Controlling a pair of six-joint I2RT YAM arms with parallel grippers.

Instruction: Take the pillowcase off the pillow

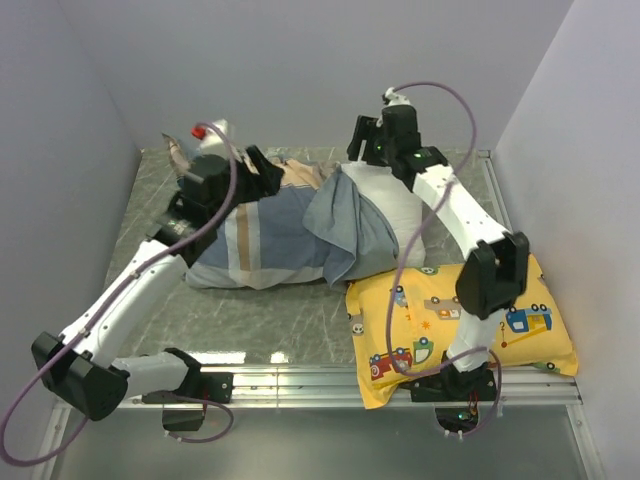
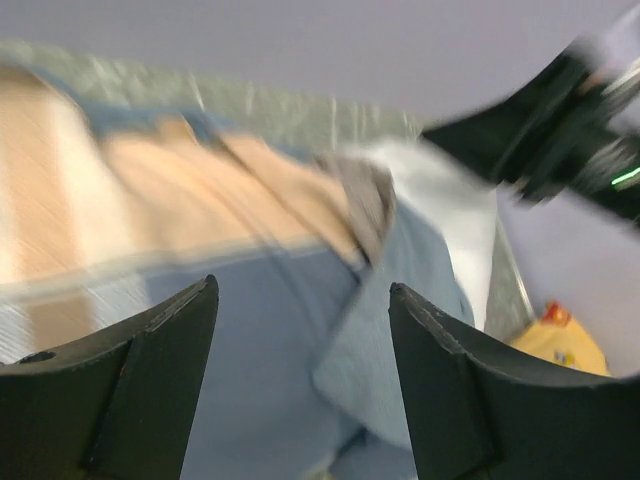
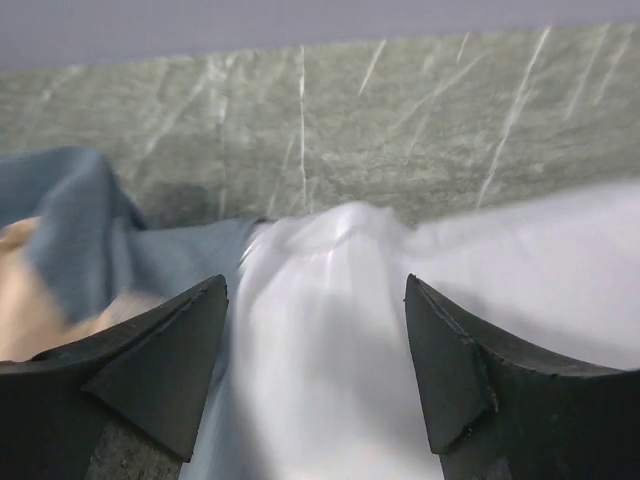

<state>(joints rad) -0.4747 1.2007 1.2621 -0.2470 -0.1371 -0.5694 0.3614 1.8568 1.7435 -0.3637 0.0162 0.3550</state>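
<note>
The pillowcase flap's bunched fold [image 1: 333, 216] [image 2: 372, 305] is below my left gripper and to its right in the top view. I need to move my left gripper that way and down onto loose cloth.
The blue-grey pillowcase [image 1: 270, 235] with tan stripes lies across the table's middle, still covering most of the white pillow [image 1: 395, 205], whose right end sticks out bare. A folded flap of the case [image 1: 345, 225] hangs over the pillow's exposed end. My left gripper [image 1: 265, 172] is open above the case's far edge; in the left wrist view [image 2: 305, 330] the blue cloth [image 2: 260, 400] lies below its fingers. My right gripper [image 1: 362, 140] is open over the pillow's far right corner; in the right wrist view [image 3: 315, 320] white pillow cloth [image 3: 330, 350] sits between the fingers.
A yellow cartoon-vehicle pillow [image 1: 460, 325] lies at the near right, under the right arm. Grey walls close in the left, back and right. A metal rail [image 1: 300, 385] runs along the near edge.
</note>
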